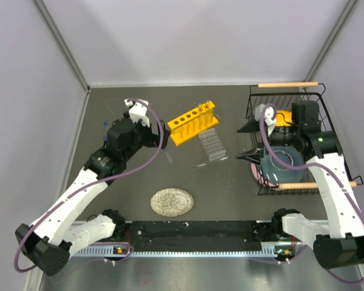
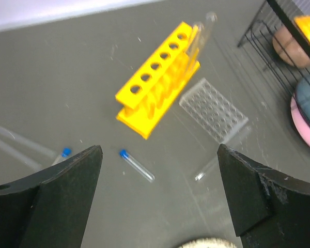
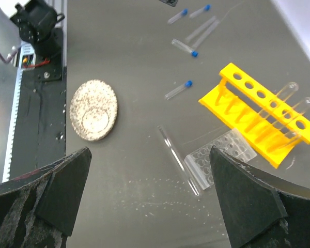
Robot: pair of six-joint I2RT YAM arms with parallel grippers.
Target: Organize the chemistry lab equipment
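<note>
My left gripper swings to its right in the top view next, turning and lowering to the loose tube's end below it, which sticks out past the clear rack [image 1: 210,144].
The yellow six-hole rack [image 1: 193,122] stands mid-table with two glass tubes [image 2: 201,33] in its end holes. The small clear gridded rack [image 1: 210,144] lies beside it, with a loose thin glass tube [image 1: 201,162] in front. My left gripper [image 1: 165,138] is open and empty, hovering above a blue-capped vial [image 2: 136,164]. My right gripper [image 1: 242,143] is open and empty, right of the clear rack [image 3: 219,157] and the loose tube [image 3: 178,160], at the left edge of the basket. More blue-capped vials [image 3: 186,47] and clear tubes [image 3: 201,31] lie at the far left of the table.
A round speckled grey plate [image 1: 171,202] lies near the front centre. A black wire basket [image 1: 288,182] with bowls stands at the right, under the right arm. White walls enclose the back and sides of the table.
</note>
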